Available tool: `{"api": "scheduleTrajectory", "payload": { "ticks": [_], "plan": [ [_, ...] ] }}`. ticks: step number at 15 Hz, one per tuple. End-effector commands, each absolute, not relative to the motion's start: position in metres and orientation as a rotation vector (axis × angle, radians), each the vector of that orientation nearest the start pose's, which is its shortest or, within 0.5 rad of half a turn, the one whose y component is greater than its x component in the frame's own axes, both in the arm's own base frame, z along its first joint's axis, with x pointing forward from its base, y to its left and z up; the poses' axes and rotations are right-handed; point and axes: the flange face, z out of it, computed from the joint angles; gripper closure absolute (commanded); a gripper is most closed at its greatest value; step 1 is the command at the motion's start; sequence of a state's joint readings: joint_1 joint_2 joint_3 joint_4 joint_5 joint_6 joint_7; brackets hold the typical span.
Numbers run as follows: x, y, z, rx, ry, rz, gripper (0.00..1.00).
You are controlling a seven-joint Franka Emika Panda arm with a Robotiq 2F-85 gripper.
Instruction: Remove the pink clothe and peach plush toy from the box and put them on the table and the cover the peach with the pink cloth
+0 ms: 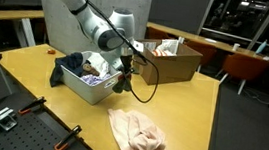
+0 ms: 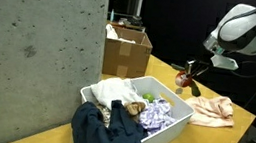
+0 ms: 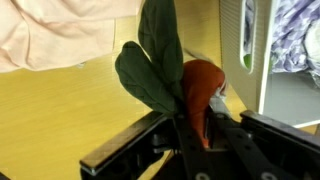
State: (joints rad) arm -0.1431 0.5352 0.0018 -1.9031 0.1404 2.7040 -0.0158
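Observation:
My gripper needs to move down next, away from the grey box [image 2: 162, 139] and onto the bare tabletop beside the pink cloth, to let go of the toy, as that spot is clear.
My gripper [image 3: 195, 130] is shut on the peach plush toy [image 3: 203, 82], an orange-red soft ball with dark green leaves [image 3: 150, 60]. The toy hangs above the yellow wooden table [image 3: 60, 115], just outside the grey box [image 2: 162, 139]. In both exterior views the gripper [image 1: 124, 80] [image 2: 190, 74] holds the toy [image 2: 181, 80] between the box [image 1: 94, 94] and the pink cloth [image 1: 136, 134]. That cloth [image 2: 213, 110] lies crumpled on the table, apart from the toy, and shows at the wrist view's top left [image 3: 60, 30].
The box still holds mixed fabrics, and a dark navy cloth [image 2: 104, 134] drapes over its end [image 1: 65, 70]. A brown cardboard box [image 1: 172, 61] stands behind it. A black bench with orange clamps [image 1: 19, 123] borders the table's near edge.

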Motion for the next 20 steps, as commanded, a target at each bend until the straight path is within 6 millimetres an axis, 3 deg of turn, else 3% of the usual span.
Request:
{"api": "scheduleTrajectory", "payload": {
  "ticks": [1,4,10,11,13,16,20],
  "plan": [
    [0.676,-0.102,0.204,-2.996,0.398,-0.397,0.96],
    [0.691,-0.121,0.180,-2.980,0.461,-0.407,0.96],
    [0.708,-0.167,0.151,-2.984,0.584,-0.430,0.96],
    [0.710,-0.171,0.147,-2.985,0.599,-0.432,0.59],
    [0.713,-0.173,0.139,-2.986,0.612,-0.430,0.52],
    [0.712,-0.172,0.131,-2.981,0.618,-0.422,0.30],
    [0.696,-0.180,0.130,-3.004,0.661,-0.427,0.01]
  ]
}}
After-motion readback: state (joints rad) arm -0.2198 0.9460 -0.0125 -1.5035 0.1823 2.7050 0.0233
